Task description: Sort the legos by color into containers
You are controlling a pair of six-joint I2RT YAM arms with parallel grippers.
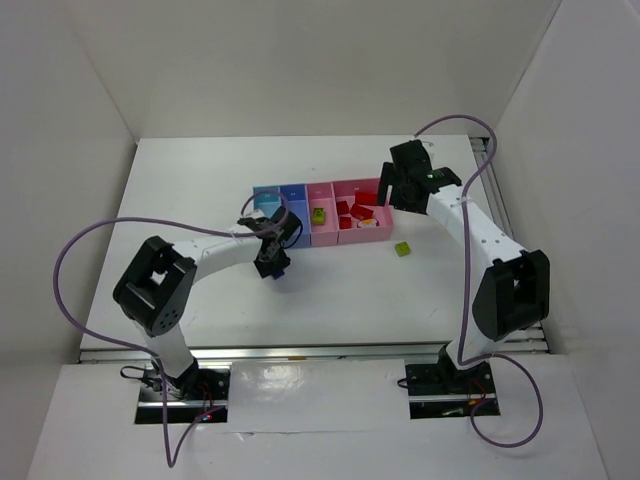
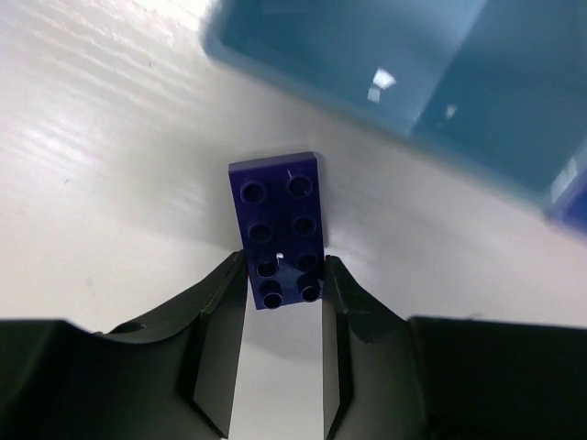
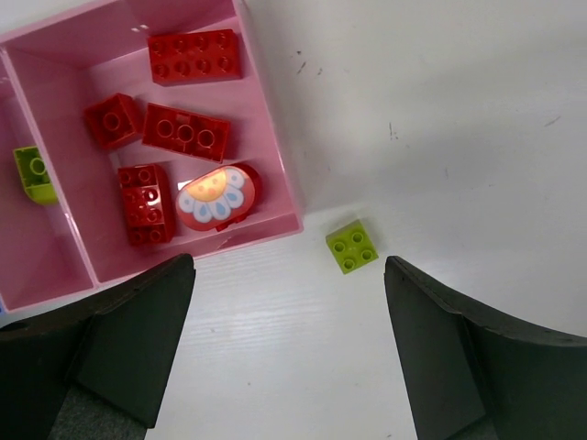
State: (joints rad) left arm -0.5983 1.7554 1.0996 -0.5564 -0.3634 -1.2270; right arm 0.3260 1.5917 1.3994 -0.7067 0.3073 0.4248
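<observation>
The left gripper lifts, goes outward over the near side of the dark blue bin and releases the lego inside next. That bin matches the lego's color.
My left gripper (image 1: 272, 262) is shut on the near end of a dark purple-blue lego (image 2: 280, 229), low over the table in front of the light blue bin (image 2: 367, 64). This lego shows in the top view (image 1: 281, 272) too. My right gripper (image 1: 388, 190) is open and empty above the right side of the wide pink bin (image 3: 101, 55). That bin holds several red legos (image 3: 193, 55) and the rounded red-and-white piece (image 3: 215, 197). One yellow-green lego (image 3: 352, 247) lies on the table beside it, and another (image 3: 33, 174) lies in the narrow pink bin. The tan lego is out of view.
The four joined bins (image 1: 322, 232) stand in a row at the table's middle. The loose yellow-green lego (image 1: 402, 249) lies on the table in front of their right end. White walls stand on three sides of the table.
</observation>
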